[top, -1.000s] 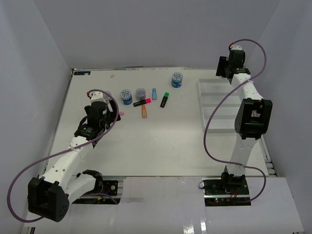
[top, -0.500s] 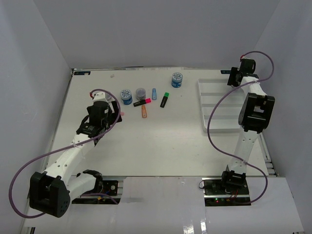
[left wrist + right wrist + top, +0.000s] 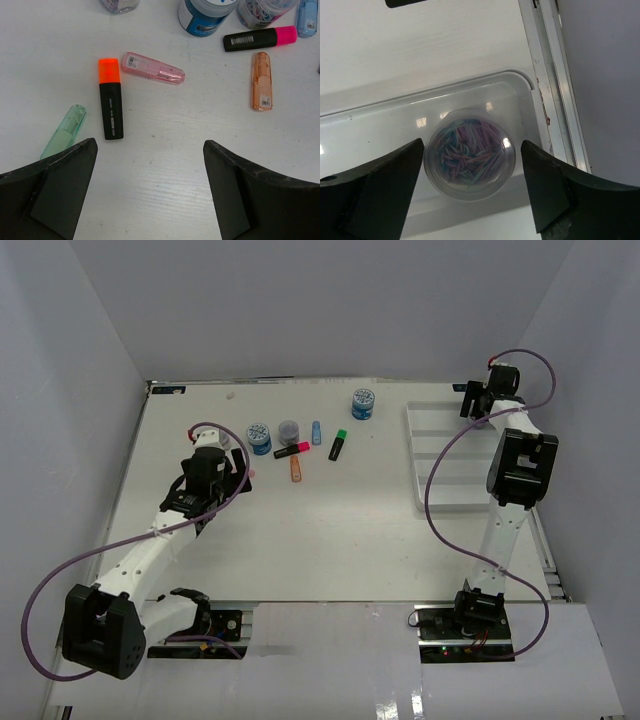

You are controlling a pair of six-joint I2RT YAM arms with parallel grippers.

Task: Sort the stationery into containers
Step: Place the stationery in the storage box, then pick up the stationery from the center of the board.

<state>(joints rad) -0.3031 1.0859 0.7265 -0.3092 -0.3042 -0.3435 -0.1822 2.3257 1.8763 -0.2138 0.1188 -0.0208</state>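
The clear jar of clips stands outward of my left gripper and below it, outside the tray [image 3: 416,462]. My left gripper should next move outward past the orange cap, then down around the jar.
My right gripper [image 3: 472,146] is open at the far right corner of the white tray [image 3: 380,107]. Its jaws stand either side of a clear round jar of coloured clips [image 3: 469,152] that rests in the tray's far compartment. In the top view this gripper [image 3: 476,406] hangs over the tray [image 3: 416,462]. My left gripper [image 3: 150,190] is open and empty above the table. Ahead of it lie a black highlighter with an orange cap [image 3: 110,105], a pastel pink one [image 3: 152,68] and a pastel green one [image 3: 64,131].
Further on lie a pastel orange highlighter [image 3: 296,469], a black one with a pink cap [image 3: 292,449], a black one with a green cap [image 3: 339,445] and a pastel blue one [image 3: 316,432]. Two blue-patterned jars [image 3: 259,437] [image 3: 363,404] and a grey-lidded jar [image 3: 289,430] stand nearby.
My right gripper has come down and moved right, to the tray's far right corner. My left gripper has shifted slightly to the right.
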